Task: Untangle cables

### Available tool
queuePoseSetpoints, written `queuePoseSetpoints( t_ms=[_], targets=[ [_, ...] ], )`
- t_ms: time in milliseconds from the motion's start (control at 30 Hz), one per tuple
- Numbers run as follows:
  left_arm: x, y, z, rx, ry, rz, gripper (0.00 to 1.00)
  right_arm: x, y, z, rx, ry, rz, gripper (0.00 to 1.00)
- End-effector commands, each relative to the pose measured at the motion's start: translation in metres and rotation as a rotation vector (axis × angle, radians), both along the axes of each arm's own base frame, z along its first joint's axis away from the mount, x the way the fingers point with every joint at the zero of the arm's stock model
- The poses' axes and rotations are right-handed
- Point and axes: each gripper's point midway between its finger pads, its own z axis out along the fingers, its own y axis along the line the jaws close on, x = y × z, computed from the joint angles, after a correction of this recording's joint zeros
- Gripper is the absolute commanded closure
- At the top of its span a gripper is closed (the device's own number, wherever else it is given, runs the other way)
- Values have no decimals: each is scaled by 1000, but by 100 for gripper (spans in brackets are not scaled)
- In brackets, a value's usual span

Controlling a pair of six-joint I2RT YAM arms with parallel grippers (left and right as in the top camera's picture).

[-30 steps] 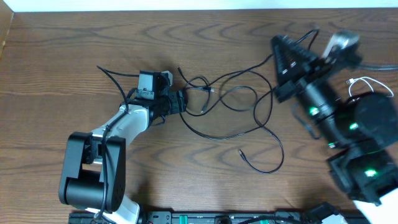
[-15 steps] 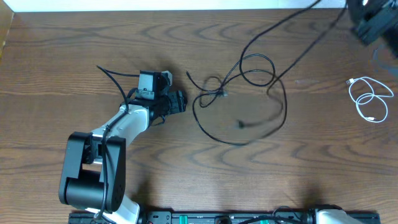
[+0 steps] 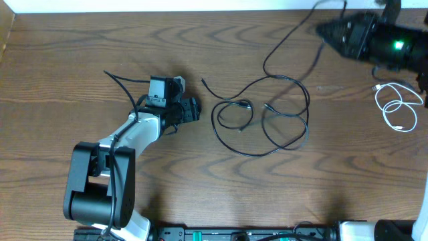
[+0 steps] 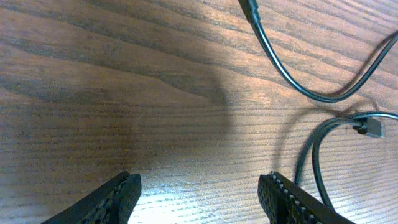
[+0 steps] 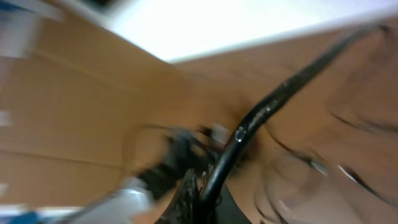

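Note:
The robot's right gripper should move back and down and let go of the black cable on the bare wood beside the loops, because that wood is below the gripper, toward the robot's base.
Black cables [image 3: 261, 120] lie in loose overlapping loops at the table's middle, with one free plug end [image 3: 203, 81] near my left gripper. One black strand [image 3: 289, 35] rises from the loops toward the top right. There my right gripper [image 3: 325, 29] is shut on it; the blurred right wrist view shows the black cable [image 5: 273, 106] clamped at the gripper [image 5: 202, 199]. My left gripper [image 3: 192, 110] rests low over the wood, left of the loops, open and holding nothing. Between its spread fingers [image 4: 118, 199] is bare wood, with a cable curve [image 4: 292, 81] and plug [image 4: 373, 129] just ahead. A white cable [image 3: 396, 107] lies coiled at the right.
A thicker black cord [image 3: 120, 80] trails from the left arm toward the upper left. The table's far edge [image 3: 200, 11] runs along the top. The right arm's body [image 3: 384, 43] hangs over the top right corner, above the white coil.
The right arm swung up and out, then back to the top right, pulling a black strand with it. The loops changed shape but stayed at the table's middle. The left arm stayed still.

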Motion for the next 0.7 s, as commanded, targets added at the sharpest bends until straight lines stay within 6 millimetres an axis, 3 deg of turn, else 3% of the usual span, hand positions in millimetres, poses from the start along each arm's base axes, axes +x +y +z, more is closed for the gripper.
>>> queuePoseSetpoints(
  t_ms=[0,100,167,433,667],
  targets=[
    [-1,1,1,0,0,7,34,-1,-44,-30,-305,-3,-125,99],
    [-1,1,1,0,1,7,33,-20,-77,-73,-469,189,-232,99],
    [-1,1,1,0,1,7,33,-31,-88,-98,-525,304,-264,99],
    [-2,1,1,1,3,7,33,-38,-91,-187,-503,580,-310,99],
    [-2,1,1,1,3,7,33,-40,-92,-242,-511,669,-316,99]
  ],
)
